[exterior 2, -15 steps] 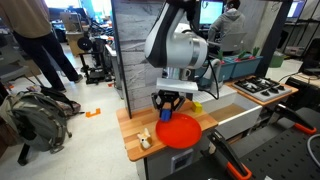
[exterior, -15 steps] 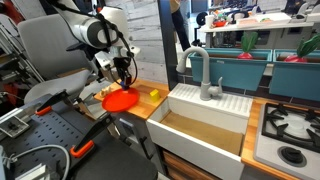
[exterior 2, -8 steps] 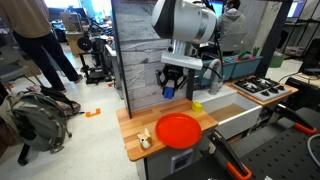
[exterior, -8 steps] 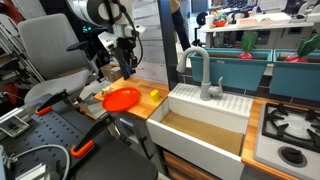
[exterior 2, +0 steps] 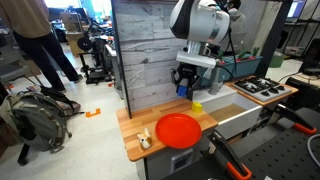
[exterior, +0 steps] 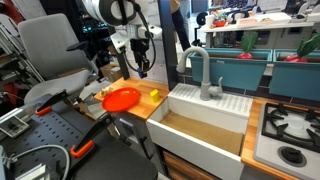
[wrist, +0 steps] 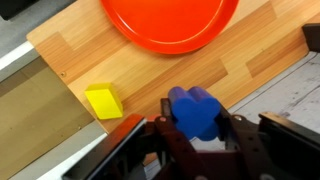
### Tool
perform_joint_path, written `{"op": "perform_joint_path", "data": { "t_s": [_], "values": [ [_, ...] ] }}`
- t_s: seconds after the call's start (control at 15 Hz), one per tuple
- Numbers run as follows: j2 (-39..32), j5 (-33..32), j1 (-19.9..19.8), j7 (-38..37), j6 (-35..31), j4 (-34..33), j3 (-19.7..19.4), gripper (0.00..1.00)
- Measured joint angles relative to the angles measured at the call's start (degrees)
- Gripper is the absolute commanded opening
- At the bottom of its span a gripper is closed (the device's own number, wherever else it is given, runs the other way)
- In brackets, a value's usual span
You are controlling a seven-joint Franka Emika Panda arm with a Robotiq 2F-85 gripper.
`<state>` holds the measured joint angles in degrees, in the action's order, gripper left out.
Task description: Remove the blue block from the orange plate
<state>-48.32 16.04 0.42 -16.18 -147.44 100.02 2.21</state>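
My gripper moves down to the open counter beside the orange plate next and releases the blue block (wrist: 195,112) there, clear of the plate's rim.
My gripper (wrist: 197,125) is shut on the blue block (wrist: 195,112), a small heart-like blue piece, and holds it in the air above the wooden counter. In both exterior views the gripper (exterior: 143,65) (exterior 2: 184,90) hangs well above the counter, to the sink side of the orange plate (exterior: 121,99) (exterior 2: 178,129). The block shows between the fingers (exterior 2: 183,91). The orange plate lies flat and bare on the counter; its edge fills the top of the wrist view (wrist: 170,22).
A small yellow block (wrist: 104,101) (exterior: 154,94) (exterior 2: 196,105) lies on the counter near the sink (exterior: 205,125). A pale small object (exterior 2: 143,138) sits at the counter's corner. A faucet (exterior: 204,75) stands by the sink.
The gripper has risen from the plate with the blue block and moved toward the sink side. The plate now lies bare.
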Motion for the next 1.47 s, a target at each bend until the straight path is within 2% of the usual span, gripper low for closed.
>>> {"op": "perform_joint_path", "data": {
  "t_s": [0.33, 0.93, 1.0, 1.07, 1.2, 1.27, 1.47],
  "values": [
    [-4.35, 0.0, -0.1, -0.47, 0.0, -2.08, -1.48, 0.16],
    [-12.12, -0.07, 0.45, -2.58, 1.08, -8.65, -1.56, 0.16],
    [-12.69, -0.08, 0.54, -2.8, 1.56, -9.33, -1.56, 0.25],
    [-13.19, -0.08, 0.61, -3.02, 2.03, -10.02, -1.56, 0.66],
    [-13.64, -0.09, 0.75, -3.92, 3.56, -11.1, -1.7, 0.73],
    [-13.73, -0.09, 0.8, -4.22, 4.35, -11.41, -1.74, 0.82],
    [-13.53, -0.09, 0.93, -3.92, 4.82, -11.47, -1.32, 1.0]
  ]
}}
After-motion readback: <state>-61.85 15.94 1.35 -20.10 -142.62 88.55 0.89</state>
